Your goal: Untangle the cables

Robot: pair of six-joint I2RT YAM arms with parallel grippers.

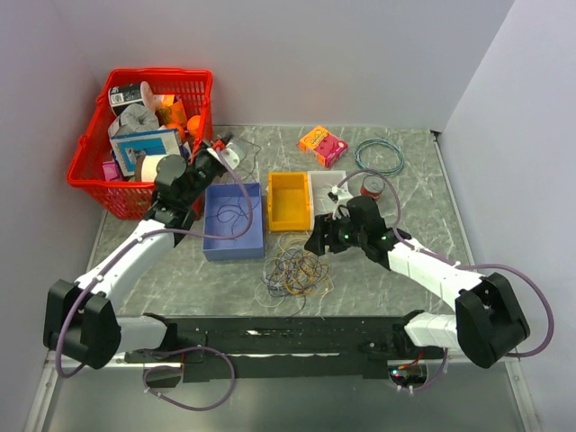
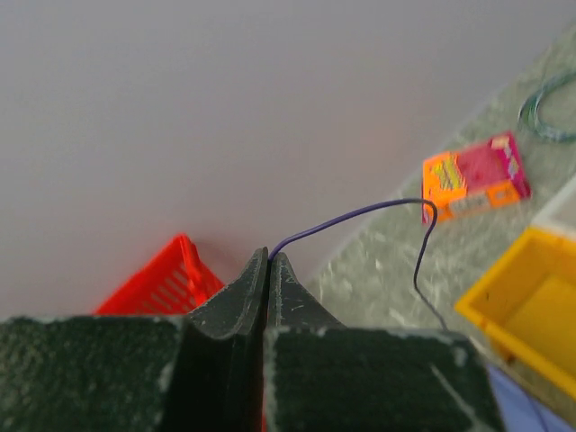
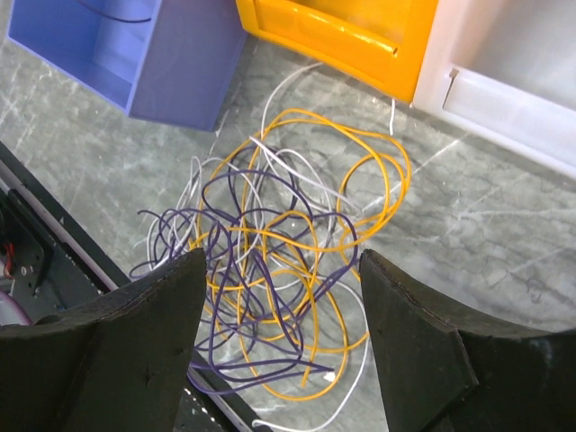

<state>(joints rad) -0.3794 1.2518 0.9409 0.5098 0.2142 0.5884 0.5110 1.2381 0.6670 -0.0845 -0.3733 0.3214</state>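
Note:
My left gripper is going to move back and down over the blue bin [image 1: 216,245] [image 2: 522,400] next, tipping its fingers downward. It will let go of the purple wire there, because purple loops are already inside.
The cables [image 1: 292,270] lie as a tangle of dark purple, yellow-orange and white wires on the table, in front of the yellow bin [image 1: 290,200]. My right gripper [image 1: 318,241] hovers open just above their right side. In the right wrist view the tangle [image 3: 297,193] shows between and beyond the spread fingers [image 3: 162,306]. My left gripper [image 1: 222,147] is raised by the red basket [image 1: 90,148]. It is shut on one purple wire [image 2: 360,214] that arcs away from the tips [image 2: 268,256] and drops towards the blue bin [image 1: 216,245], where purple loops lie.
A white bin [image 1: 322,180] stands right of the yellow one. A pink-orange box [image 1: 322,145] and a teal coiled ring [image 1: 379,157] lie at the back. The red basket is full of items. A black rail [image 1: 270,337] runs along the near edge.

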